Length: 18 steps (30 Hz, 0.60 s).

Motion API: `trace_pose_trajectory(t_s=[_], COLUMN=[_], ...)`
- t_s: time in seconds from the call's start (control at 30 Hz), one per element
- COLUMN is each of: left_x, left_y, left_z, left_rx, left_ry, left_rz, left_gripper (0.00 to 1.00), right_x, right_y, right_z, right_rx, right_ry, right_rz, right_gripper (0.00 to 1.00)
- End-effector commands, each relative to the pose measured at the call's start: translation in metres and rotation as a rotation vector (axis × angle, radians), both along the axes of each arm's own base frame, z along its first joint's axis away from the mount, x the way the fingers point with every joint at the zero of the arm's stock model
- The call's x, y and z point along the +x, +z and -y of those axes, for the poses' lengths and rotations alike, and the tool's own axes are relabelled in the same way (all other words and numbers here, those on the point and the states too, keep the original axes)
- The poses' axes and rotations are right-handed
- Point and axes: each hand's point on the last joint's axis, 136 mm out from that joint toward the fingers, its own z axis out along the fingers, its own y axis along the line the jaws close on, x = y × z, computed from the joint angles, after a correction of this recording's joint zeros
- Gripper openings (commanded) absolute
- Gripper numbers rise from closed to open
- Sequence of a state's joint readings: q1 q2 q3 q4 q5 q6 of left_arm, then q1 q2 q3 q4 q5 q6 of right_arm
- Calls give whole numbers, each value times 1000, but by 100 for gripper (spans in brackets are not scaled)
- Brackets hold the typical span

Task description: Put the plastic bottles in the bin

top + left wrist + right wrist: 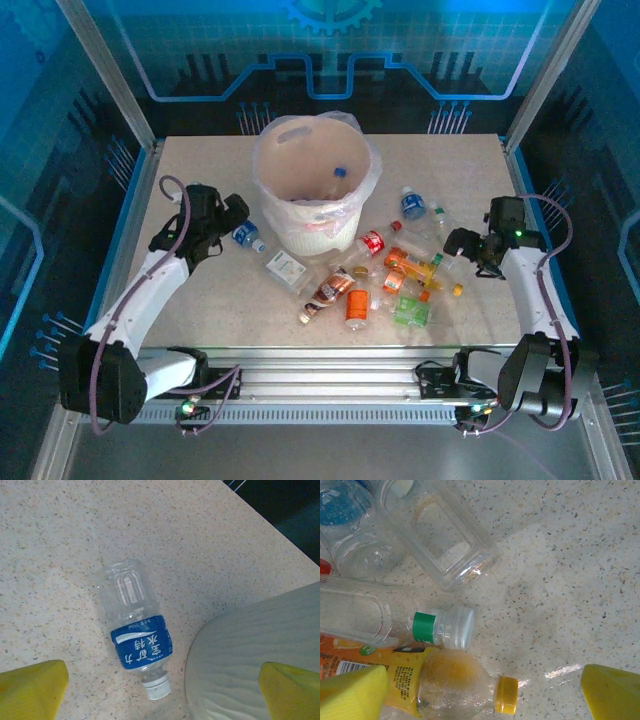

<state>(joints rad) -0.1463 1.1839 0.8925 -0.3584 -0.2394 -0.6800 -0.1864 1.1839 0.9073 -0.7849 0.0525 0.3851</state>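
The clear bottle's blue label (136,630) comes between my left gripper's open yellow fingers next, as they move down along both its sides and then close there.
The white bin (268,190) stands at the back middle of the table, and a blue-capped bottle (338,178) lies inside. My left gripper (236,214) hangs open just left of the bin, above a clear bottle with a blue label (136,630) and a white cap. That bottle lies between the yellow fingers (30,690), beside the bin wall (260,645). Several bottles (390,280) lie scattered in front and to the right of the bin. My right gripper (462,245) is open over their right edge, above a yellow-capped orange bottle (455,687) and a green-banded clear bottle (395,620).
A clear square-sided bottle (440,545) and a blue-bottomed one (340,510) lie beyond the right gripper. A flat clear bottle (285,268) rests in front of the bin. A metal rail (320,385) runs along the near edge, and frame posts (105,70) flank the table.
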Motion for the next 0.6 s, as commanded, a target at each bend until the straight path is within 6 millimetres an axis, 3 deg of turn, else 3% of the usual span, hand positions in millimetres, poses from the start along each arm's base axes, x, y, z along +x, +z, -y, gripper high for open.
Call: trace_pose_trajectory(t_s=[0.0, 0.17, 0.57], left_x=[10, 20, 39], left_y=[-12, -37, -97], left_z=[6, 15, 9], left_rx=[-61, -101, -127], left_ry=[6, -10, 42], left_rz=[2, -49, -185], left_gripper=[99, 99, 98], right_x=[-2, -3, -7], right_y=[1, 2, 2], right_z=[1, 2, 3], right_rx=[-1, -3, -15], right_ry=[-18, -18, -18], right_rz=[7, 10, 5], right_gripper=[100, 100, 100])
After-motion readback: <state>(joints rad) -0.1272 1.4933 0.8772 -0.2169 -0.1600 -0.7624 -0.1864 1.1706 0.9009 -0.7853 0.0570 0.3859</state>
